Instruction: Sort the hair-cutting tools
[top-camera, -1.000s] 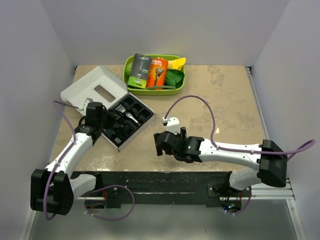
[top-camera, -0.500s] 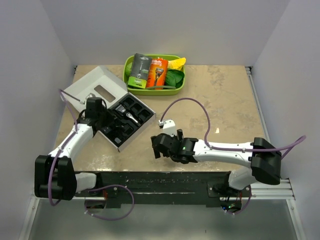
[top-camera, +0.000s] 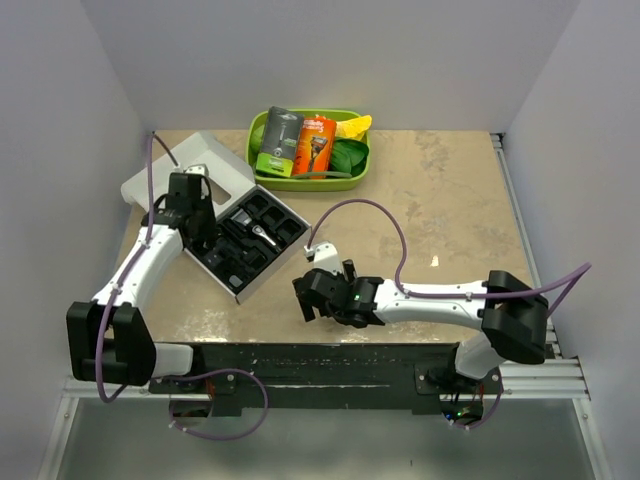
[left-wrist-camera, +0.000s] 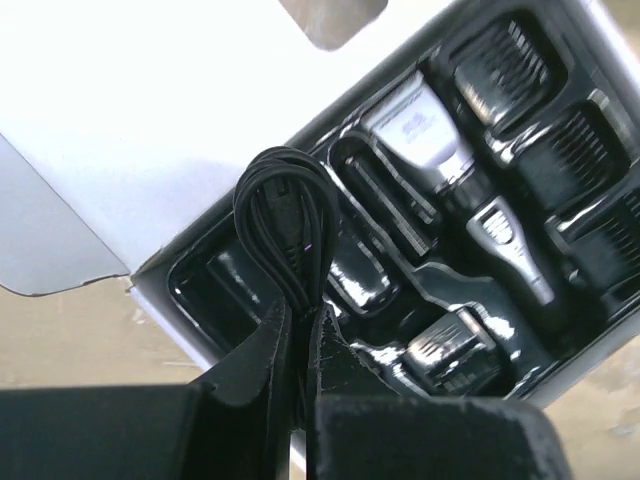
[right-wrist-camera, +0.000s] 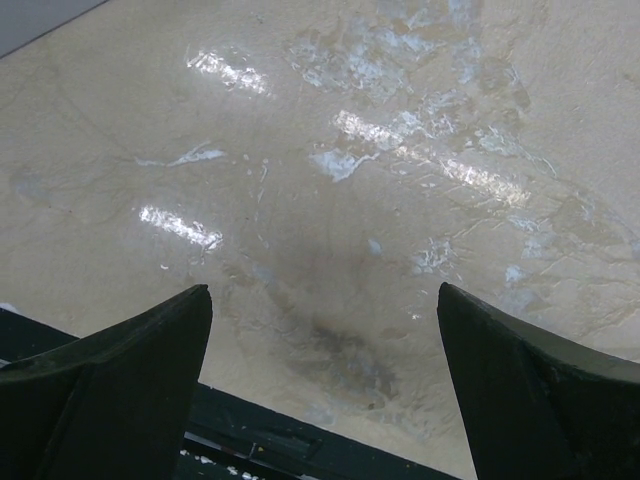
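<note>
My left gripper moves down toward the empty pocket by the white lid (left-wrist-camera: 240, 278) next. It releases the black coiled cord (left-wrist-camera: 285, 215) there, since that pocket lies open below the gripper.
My left gripper (left-wrist-camera: 300, 312) is shut on a black coiled cord (left-wrist-camera: 285, 215), which it holds over the left end of the kit's black insert (left-wrist-camera: 215, 285). In that insert lie the slim clipper with its silver blade head (left-wrist-camera: 425, 130) and black guide combs (left-wrist-camera: 500, 62) in their own pockets. From above, the left gripper (top-camera: 193, 215) hangs over the open kit box (top-camera: 262, 270), with the clipper (top-camera: 262, 235) near its middle. My right gripper (right-wrist-camera: 325, 295) stands open and empty over bare table; from above this gripper (top-camera: 310, 297) is near the front edge.
The box's white lid (top-camera: 190, 165) lies open at the back left. A green tray (top-camera: 345, 183) at the back holds the orange razor package (top-camera: 316, 145) and the grey-and-green one (top-camera: 279, 140). The black mounting rail (top-camera: 330, 360) runs along the near edge.
The left gripper has moved toward the back over the box, still holding the cord. The right gripper has slid left along the front of the table, staying open.
</note>
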